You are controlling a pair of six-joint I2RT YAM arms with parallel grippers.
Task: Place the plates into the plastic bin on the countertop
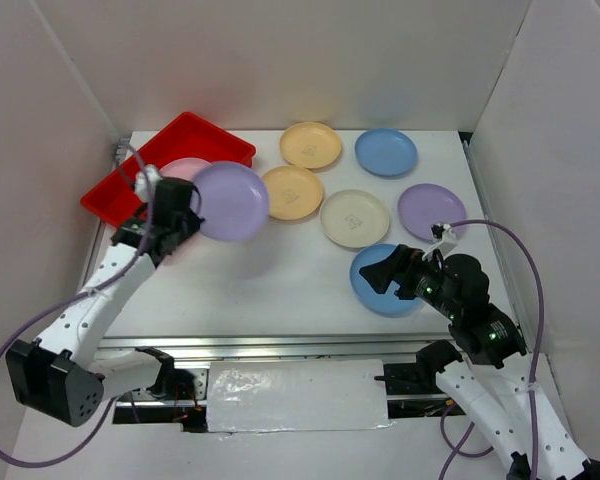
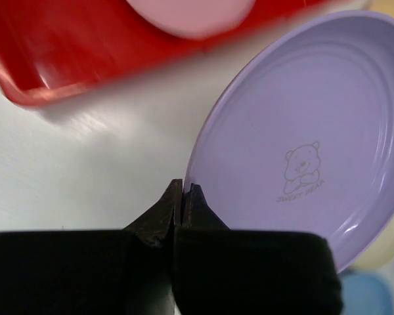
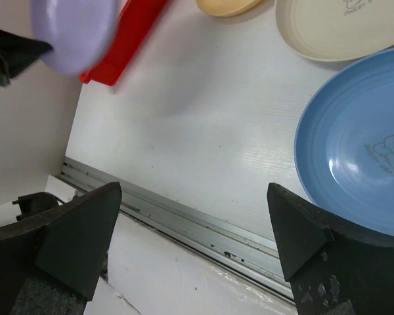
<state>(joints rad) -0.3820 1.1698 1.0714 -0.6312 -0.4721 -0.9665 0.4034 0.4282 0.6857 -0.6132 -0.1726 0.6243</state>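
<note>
The left gripper goes outward and to the left in the top view next, over the pink plate in the bin, as the purple plate still hangs outside.
My left gripper (image 1: 187,218) is shut on the rim of a purple plate (image 1: 232,200) and holds it tilted above the countertop (image 1: 280,285), just right of the red plastic bin (image 1: 195,135). In the left wrist view the jaws (image 2: 184,191) pinch the plate's edge (image 2: 302,131). A pink plate (image 1: 183,168) lies in the bin (image 2: 72,52). My right gripper (image 1: 385,275) is open and empty above the near left edge of a blue plate (image 1: 385,292), which also shows in the right wrist view (image 3: 361,151), right of my open right gripper (image 3: 194,190).
Two yellow plates (image 1: 311,145) (image 1: 292,192), a blue plate (image 1: 386,152), a cream plate (image 1: 355,218) and a purple plate (image 1: 431,210) lie on the table's middle and right. White walls close in the sides. A metal rail (image 3: 184,220) runs along the near edge.
</note>
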